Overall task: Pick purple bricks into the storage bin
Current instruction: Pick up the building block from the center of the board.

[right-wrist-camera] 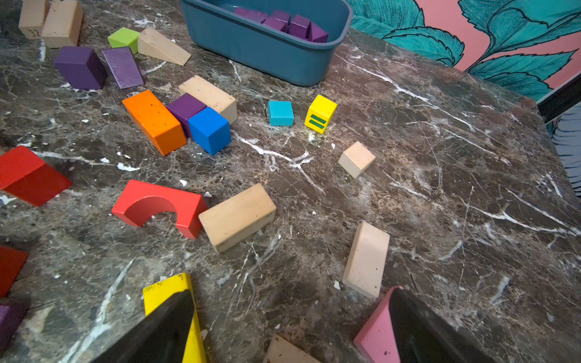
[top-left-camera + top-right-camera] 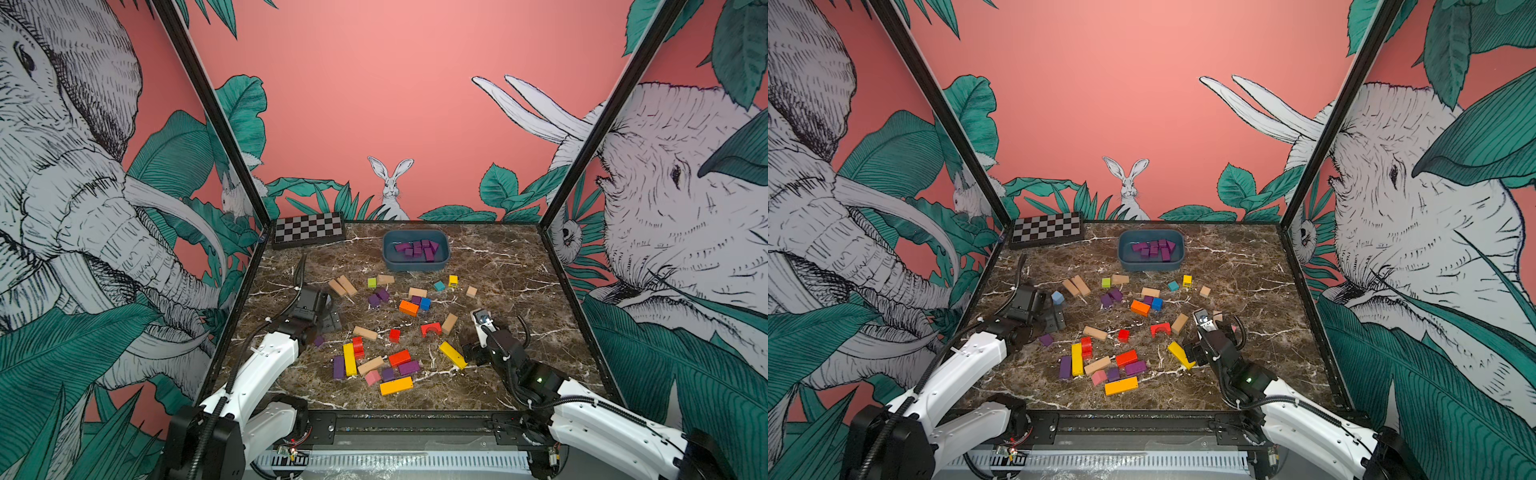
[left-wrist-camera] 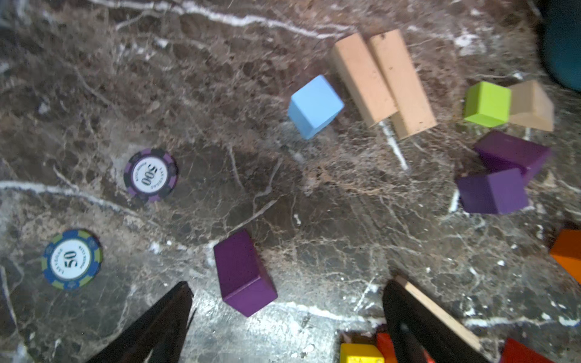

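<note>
I should next lower my left gripper onto the single purple brick [image 2: 1045,340] [image 3: 245,273] and ease its open fingers sideways so they go around the brick's long sides, because the brick is nearer one finger.
The blue-grey storage bin [image 2: 388,257] stands at the back centre with several purple bricks [image 2: 419,249] inside. More purple bricks lie loose on the table: a pair [image 2: 378,297], one by the orange block [image 2: 416,299], and others in the front cluster [image 2: 409,367]. One single purple brick [image 2: 319,340] lies on the left. In the left wrist view that brick [image 3: 243,273] sits between the jaws of my open left gripper [image 3: 289,289], nearer one finger and untouched. My right gripper [image 1: 290,295] hovers open among the blocks at the right, holding nothing.
A checkerboard box [image 2: 308,230] lies at the back left. Two poker chips [image 3: 151,176] rest on the marble near my left gripper. Mixed blocks crowd the middle: an orange block [image 2: 408,308], a red arch [image 2: 431,329], a yellow bar [image 2: 453,355] and a pink block [image 1: 377,333] beside my right gripper.
</note>
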You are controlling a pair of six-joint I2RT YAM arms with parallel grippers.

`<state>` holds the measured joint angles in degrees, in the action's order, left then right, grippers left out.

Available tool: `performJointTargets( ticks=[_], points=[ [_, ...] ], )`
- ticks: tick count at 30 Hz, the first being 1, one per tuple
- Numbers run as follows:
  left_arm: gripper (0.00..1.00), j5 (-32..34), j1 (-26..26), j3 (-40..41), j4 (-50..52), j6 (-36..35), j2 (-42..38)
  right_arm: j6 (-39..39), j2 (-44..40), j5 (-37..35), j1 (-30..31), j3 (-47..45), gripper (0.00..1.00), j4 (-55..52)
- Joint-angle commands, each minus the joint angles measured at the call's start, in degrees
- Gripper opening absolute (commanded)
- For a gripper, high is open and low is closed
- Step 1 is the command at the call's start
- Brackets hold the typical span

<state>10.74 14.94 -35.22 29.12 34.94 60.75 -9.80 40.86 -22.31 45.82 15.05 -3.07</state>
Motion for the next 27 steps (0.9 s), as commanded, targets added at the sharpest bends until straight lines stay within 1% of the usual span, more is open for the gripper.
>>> performJointTargets(
  ticks=[1, 10, 17, 21, 24, 27],
  points=[
    [0.92, -6.72, -3.19, 2.84, 1.91, 4.35, 0.82, 0.61, -0.05, 1.28, 0.32, 0.39, 0.98, 2.94],
    [0.82, -6.20, -3.35, 3.26, 1.20, 3.47, 5.88, 0.95, -0.30, 2.66, 0.32, 0.18, 0.98, 2.93],
    [0.80, -4.56, -3.43, 3.16, 0.50, 3.10, 7.60, 0.97, -1.99, 3.06, 0.32, -0.39, 0.98, 2.82],
    [0.79, -4.06, -4.36, 2.29, -0.57, 2.19, 10.85, 1.10, -2.45, 3.28, 0.32, -0.52, 0.98, 2.72],
    [0.74, -5.15, -4.83, 1.88, -1.98, 1.58, 13.88, 1.10, -2.62, 3.41, 0.32, -0.62, 0.98, 2.70],
    [0.65, -5.72, -5.04, 1.56, -2.96, 1.35, 15.74, 1.09, -2.72, 3.41, 0.32, -0.72, 0.98, 2.71]
  ],
)
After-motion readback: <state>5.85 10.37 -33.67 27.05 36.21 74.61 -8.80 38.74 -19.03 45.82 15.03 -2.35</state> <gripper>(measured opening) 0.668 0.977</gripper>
